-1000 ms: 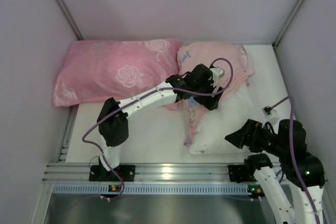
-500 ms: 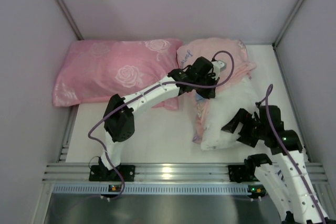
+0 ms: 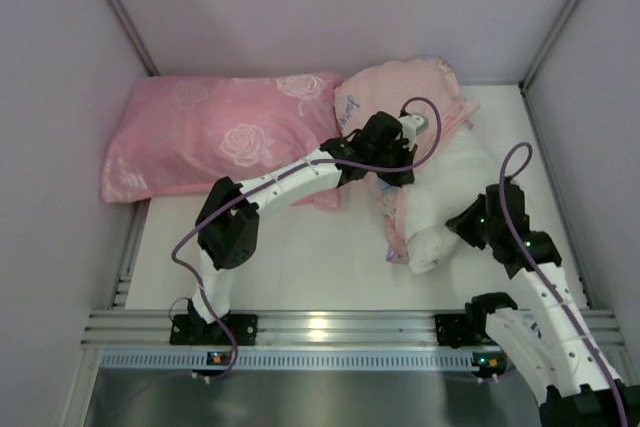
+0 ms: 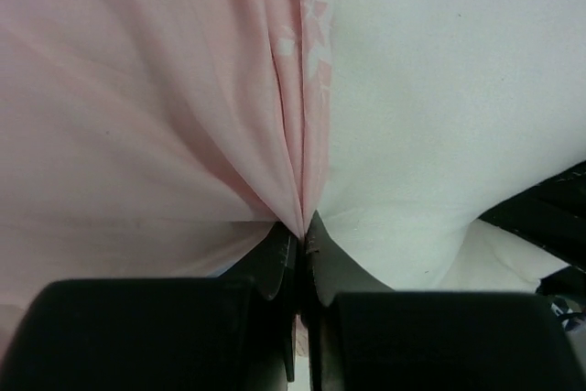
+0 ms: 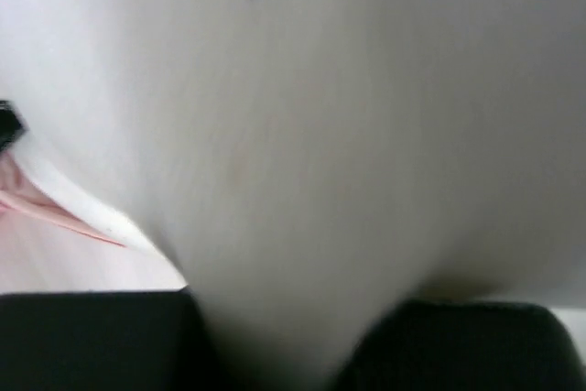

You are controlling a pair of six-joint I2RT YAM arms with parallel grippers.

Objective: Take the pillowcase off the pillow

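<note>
My left gripper needs to pull the fold of the pillowcase (image 3: 400,97) away from the white pillow (image 3: 440,197), toward the rose-patterned pillow.
The pillowcase (image 3: 400,97) lies pale pink side out, bunched over the far end of the white pillow (image 3: 440,197) at the back right of the table. My left gripper (image 3: 394,173) reaches in from the left and is shut on a fold of the pillowcase (image 4: 137,89), its fingertips (image 4: 303,226) pinching the pink cloth beside the pillow (image 4: 458,89). My right gripper (image 3: 458,231) is at the pillow's near end. In the right wrist view the pillow (image 5: 302,135) fills the frame and narrows down between the dark jaws, hiding the fingertips.
A pink rose-patterned pillow (image 3: 220,137) lies at the back left, touching the pillowcase. White table surface (image 3: 300,247) shows in front of it. Walls close in the back and both sides, and a metal rail (image 3: 320,327) runs along the near edge.
My left gripper shut on the pillowcase and drew it toward the back. My right arm moved in to the pillow's near end and closed there. The pillow shifted back and right.
</note>
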